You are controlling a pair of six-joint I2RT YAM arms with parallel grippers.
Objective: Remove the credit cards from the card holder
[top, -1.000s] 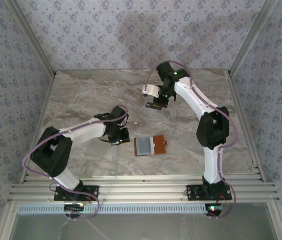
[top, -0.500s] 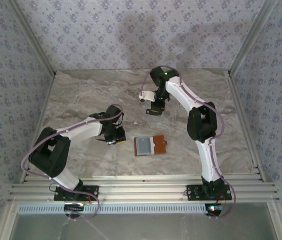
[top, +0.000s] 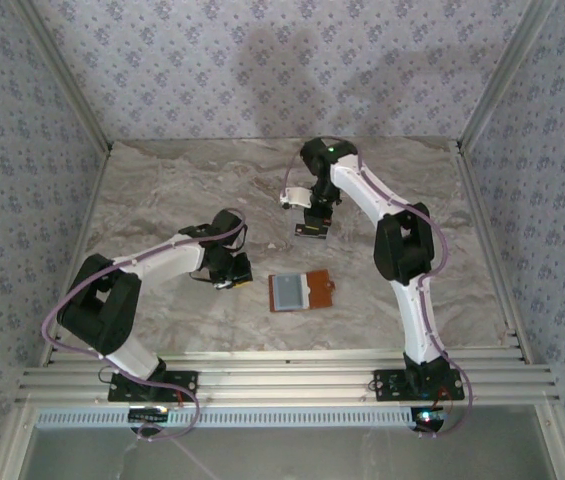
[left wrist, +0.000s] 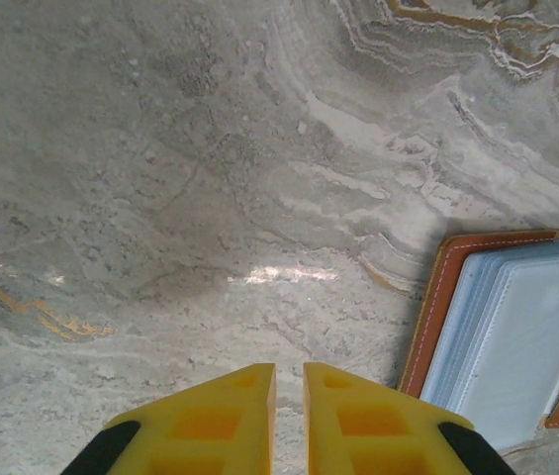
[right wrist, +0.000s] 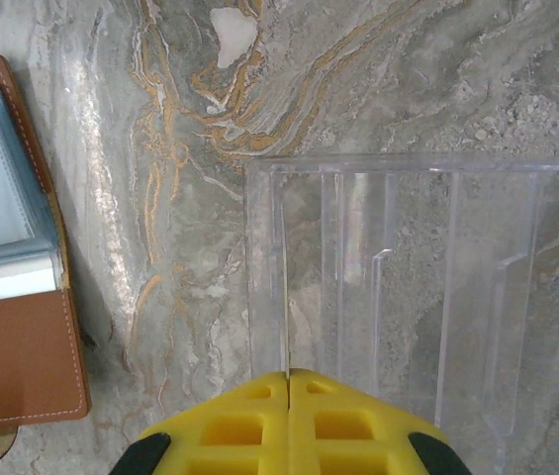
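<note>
The rack's slot nearest the card holder, below my right gripper's fingers, lines up with the credit card (right wrist: 286, 297). The right gripper lowers toward it next and releases the card there.
The card holder (top: 300, 291) lies open and flat on the marble table, brown leather with grey-blue sleeves; it also shows as the card holder (left wrist: 516, 336) and the card holder (right wrist: 12, 297). My right gripper (top: 312, 228) (right wrist: 289, 374) is shut on a thin credit card (right wrist: 286, 297), seen edge-on, hanging over the left slot of a clear plastic rack (right wrist: 408, 287). My left gripper (top: 230, 280) (left wrist: 289, 371) hovers low over bare table just left of the card holder. Its fingers stand a narrow gap apart with nothing between them.
The clear rack has several upright dividers and stands on the table behind the card holder. Patterned walls and metal rails (top: 282, 380) enclose the table (top: 162, 200) on all sides.
The right arm has swung left and drawn in, bringing the held card down over the clear rack. The left gripper has shifted slightly left, away from the card holder.
</note>
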